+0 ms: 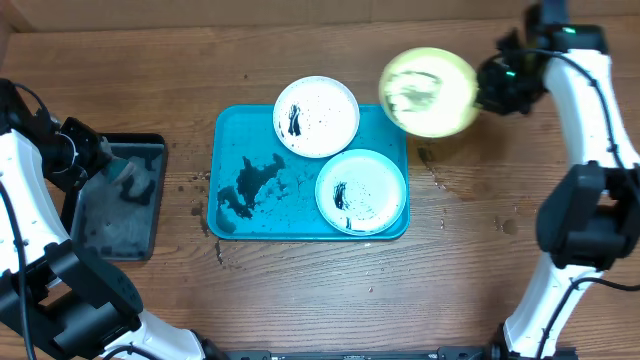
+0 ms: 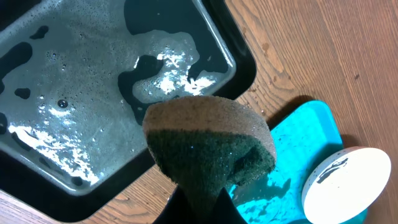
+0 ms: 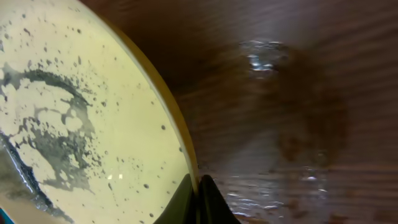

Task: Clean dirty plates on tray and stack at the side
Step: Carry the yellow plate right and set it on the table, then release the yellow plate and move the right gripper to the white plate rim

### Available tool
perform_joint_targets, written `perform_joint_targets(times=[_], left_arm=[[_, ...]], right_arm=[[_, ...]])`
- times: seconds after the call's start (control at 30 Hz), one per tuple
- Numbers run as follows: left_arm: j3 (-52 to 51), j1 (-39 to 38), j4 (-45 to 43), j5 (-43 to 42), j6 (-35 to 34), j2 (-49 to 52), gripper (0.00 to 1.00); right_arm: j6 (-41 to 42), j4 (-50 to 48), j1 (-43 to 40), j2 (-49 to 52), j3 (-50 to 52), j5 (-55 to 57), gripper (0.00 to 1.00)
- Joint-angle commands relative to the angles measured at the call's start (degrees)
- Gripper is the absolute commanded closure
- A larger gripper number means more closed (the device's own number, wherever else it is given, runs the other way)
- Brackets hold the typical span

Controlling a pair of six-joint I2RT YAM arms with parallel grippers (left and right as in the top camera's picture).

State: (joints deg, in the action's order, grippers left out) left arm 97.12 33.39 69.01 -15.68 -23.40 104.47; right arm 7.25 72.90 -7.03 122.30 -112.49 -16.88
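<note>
My right gripper lowers the tilted yellow-green plate next onto the open wood below, beside the turquoise tray and clear of it. Then it lets go of the plate's rim.
The turquoise tray (image 1: 232,140) lies mid-table with black smears on its bare left half. The white plate (image 1: 316,116) sits at its back and the pale aqua plate (image 1: 361,191) at its front right, both smeared black. My right gripper (image 3: 198,186) is shut on the rim of the yellow-green plate (image 1: 429,92), holding it tilted in the air beyond the tray's back right corner; its smears show in the right wrist view (image 3: 74,130). My left gripper (image 2: 202,208) is shut on a green-and-tan sponge (image 2: 208,146) over the right edge of the black tray (image 2: 93,87).
The black glossy tray (image 1: 95,225) at the left holds soapy water. Wet patches (image 3: 267,56) mark the wood below the held plate. The white plate (image 2: 348,183) and the turquoise tray (image 2: 308,124) show at the lower right of the left wrist view.
</note>
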Motion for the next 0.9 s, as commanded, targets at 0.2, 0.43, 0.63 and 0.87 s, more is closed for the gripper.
perform_joint_targets(times=[0.2,0.43,0.63,0.87], left_arm=[[0.96,-0.04,-0.26,-0.35,1.55,-0.87,0.96],[0.96,-0.04,-0.42,-0.46,1.55,-0.87,0.96],[0.96,-0.07,-0.48,-0.48,1.55,-0.87,0.96],[0.96,-2.03,-0.83,-0.44,1.6,-0.85,0.96]], right_arm=[[2.93,-10.71,-9.03,-2.34,15.5,2.89,0.96],[2.97,-13.27,-9.05,-2.34,18.03,2.93,0.81],[-0.2,-13.66,-6.47,-2.36,17.49,-8.39,0.74],[-2.47,-18.71,1.75,-2.36,13.38,-18.1,0.6]])
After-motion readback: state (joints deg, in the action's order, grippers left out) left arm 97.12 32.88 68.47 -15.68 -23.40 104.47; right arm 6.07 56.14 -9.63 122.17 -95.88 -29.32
